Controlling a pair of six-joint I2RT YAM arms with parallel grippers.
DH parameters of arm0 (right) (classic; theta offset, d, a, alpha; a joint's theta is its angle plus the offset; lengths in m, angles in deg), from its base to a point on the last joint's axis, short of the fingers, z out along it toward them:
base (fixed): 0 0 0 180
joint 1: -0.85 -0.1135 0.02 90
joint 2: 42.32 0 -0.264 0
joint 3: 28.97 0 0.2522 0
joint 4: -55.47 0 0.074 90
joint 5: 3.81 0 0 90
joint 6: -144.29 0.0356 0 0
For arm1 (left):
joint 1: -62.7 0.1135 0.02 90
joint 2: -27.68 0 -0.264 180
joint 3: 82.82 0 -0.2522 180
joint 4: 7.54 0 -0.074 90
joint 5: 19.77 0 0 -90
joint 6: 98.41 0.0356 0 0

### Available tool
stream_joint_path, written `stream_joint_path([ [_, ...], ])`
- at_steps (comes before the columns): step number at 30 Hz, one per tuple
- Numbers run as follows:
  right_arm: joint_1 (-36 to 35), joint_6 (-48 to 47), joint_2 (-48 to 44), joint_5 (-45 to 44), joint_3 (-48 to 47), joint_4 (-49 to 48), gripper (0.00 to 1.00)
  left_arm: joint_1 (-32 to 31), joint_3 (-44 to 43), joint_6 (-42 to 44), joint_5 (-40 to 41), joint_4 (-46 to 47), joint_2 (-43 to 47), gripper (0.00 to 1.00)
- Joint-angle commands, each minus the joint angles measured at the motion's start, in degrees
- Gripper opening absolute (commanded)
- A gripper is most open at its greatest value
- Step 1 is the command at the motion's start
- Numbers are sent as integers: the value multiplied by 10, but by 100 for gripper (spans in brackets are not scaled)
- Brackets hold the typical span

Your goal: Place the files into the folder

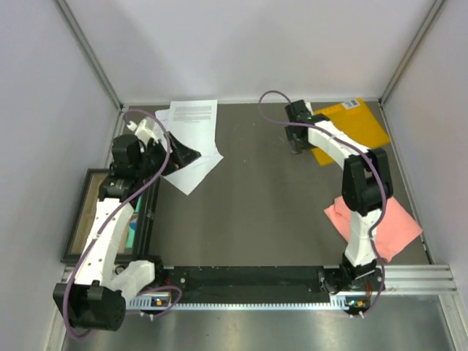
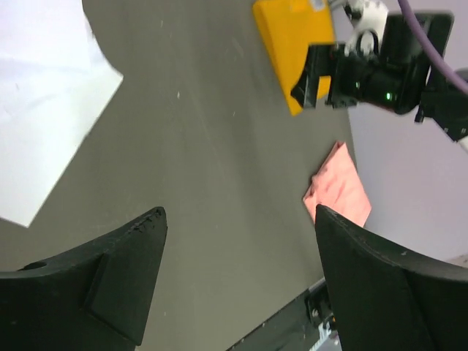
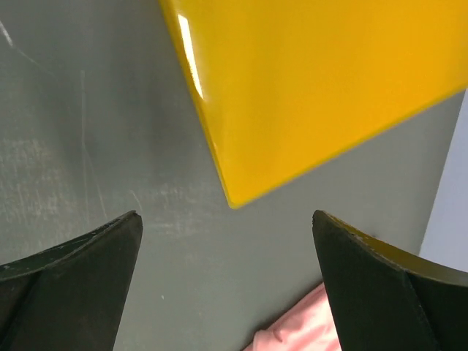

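Note:
My right gripper will next move outward along the folder's side facing the files [image 1: 191, 135] and then lower onto the cover's edge, since the folder still lies closed.
The files [image 1: 191, 135] are loose white printed sheets lying at the back left of the table; they also show in the left wrist view [image 2: 44, 102]. The closed orange-yellow folder [image 1: 352, 123] lies flat at the back right, with a small white label on its cover. My left gripper [image 1: 187, 156] is open and empty, over the near right edge of the sheets. My right gripper [image 1: 297, 143] is open and empty, just off the folder's near left corner [image 3: 234, 197]. The wrist views show both open: the left gripper [image 2: 240, 213] and the right gripper [image 3: 227, 216].
A pink cloth [image 1: 374, 219] lies at the near right beside the right arm; it also shows in both wrist views [image 2: 340, 191] [image 3: 307, 329]. A dark-framed tray [image 1: 82, 212] sits on the table at the near left. White walls close in the back and sides.

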Motion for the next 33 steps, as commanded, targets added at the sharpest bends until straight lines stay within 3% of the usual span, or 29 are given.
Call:
stream_joint_path([
  [1, -26, -59, 36, -65, -59, -79, 99, -35, 50, 0, -28, 21, 13, 84],
  [5, -28, -99, 86, -78, -92, -115, 98, -90, 80, 28, 32, 1, 34, 84],
  [11, -28, -118, 156, -97, -149, -132, 83, -113, 117, 16, 60, 0, 58, 83],
  [15, -28, -133, 196, -105, -191, -148, 64, -113, 122, 13, 72, -4, 70, 84],
  [22, -28, -176, 255, -155, -234, -178, 61, -113, 115, 19, 77, -13, 71, 84],
  [26, -28, -197, 267, -178, -235, -206, 50, -113, 120, 7, 69, 0, 61, 84],
  [33, -27, -235, 286, -198, -239, -240, 50, -113, 126, 10, 64, 8, 51, 84],
])
